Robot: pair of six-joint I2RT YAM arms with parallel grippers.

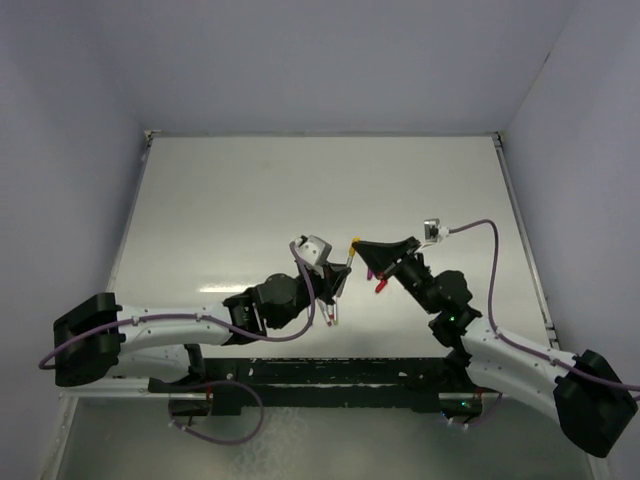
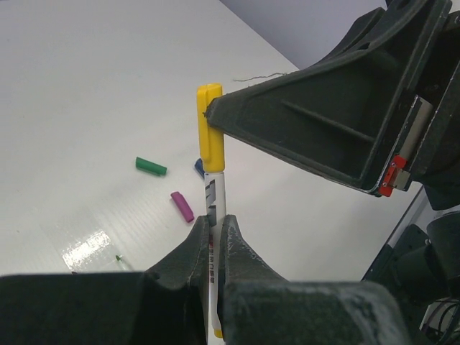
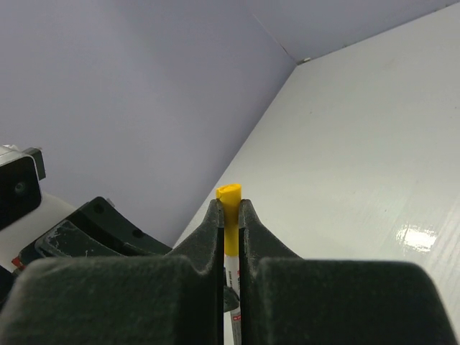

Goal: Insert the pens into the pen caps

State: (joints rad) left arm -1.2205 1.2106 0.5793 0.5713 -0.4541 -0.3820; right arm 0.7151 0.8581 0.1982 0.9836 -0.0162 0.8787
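Observation:
My left gripper will move outward, down and to the left in the top view, and lower the white pen (image 2: pixel 216 192) onto the bare tabletop to release it, because the pen's cap is on.
My left gripper (image 2: pixel 214 219) is shut on a white pen (image 2: pixel 216 192) and holds it upright above the table. A yellow cap (image 2: pixel 210 133) sits on the pen's top end. My right gripper (image 3: pixel 229 205) is shut on that yellow cap (image 3: pixel 230 215), with the pen's barrel (image 3: pixel 232 287) running down between its fingers. In the top view the two grippers meet at mid-table, left (image 1: pixel 340 272) and right (image 1: pixel 358 246), with the yellow cap (image 1: pixel 354 241) between them. A green cap (image 2: pixel 151 167), a purple cap (image 2: pixel 182 205) and a partly hidden blue cap (image 2: pixel 198 167) lie on the table.
The white table (image 1: pixel 250 200) has walls at the back and on both sides. Ends of other pens (image 1: pixel 330 318) show beside the left arm. A small red piece (image 1: pixel 381 286) shows under the right gripper; I cannot tell what it is.

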